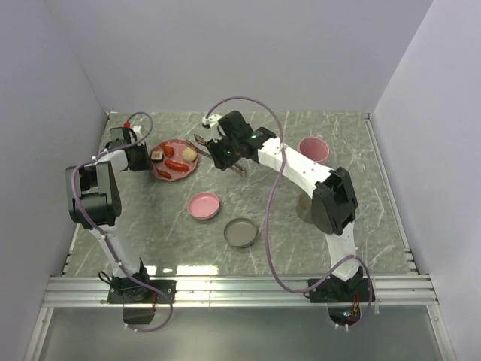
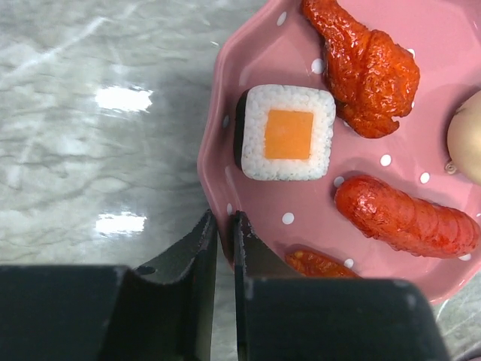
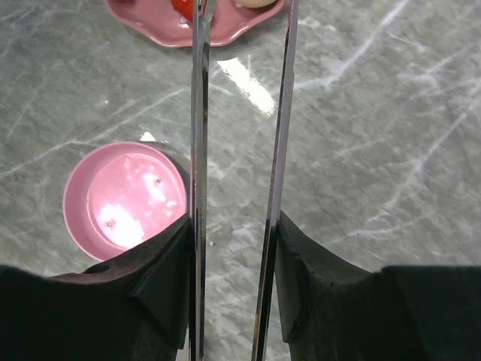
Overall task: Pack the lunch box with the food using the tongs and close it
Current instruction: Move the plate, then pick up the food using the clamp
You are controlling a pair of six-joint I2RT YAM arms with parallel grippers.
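Observation:
My left gripper is going to pull the plate by its rim to the right in the top view, toward the pink tub (image 1: 313, 150), because the food is far from that tub.
The food lies on a pink dotted plate (image 2: 361, 195): a sushi roll (image 2: 285, 133), red sausages (image 2: 406, 218) and a beige ball (image 2: 467, 147). My left gripper (image 2: 224, 233) is shut on the plate's left rim, one jaw on either side of it. My right gripper (image 3: 233, 226) is part open around the silver tongs (image 3: 199, 113), whose two arms stand apart and reach toward the plate (image 3: 173, 26). The lunch box's pink tub (image 1: 313, 149) stands at the back right. The olive-grey tub (image 1: 304, 204) is mostly hidden behind my right arm.
A pink lid (image 1: 204, 204) and a grey lid (image 1: 240, 232) lie on the marble table in front of the plate. The pink lid (image 3: 124, 199) shows just left of the tongs. White walls enclose the table on three sides.

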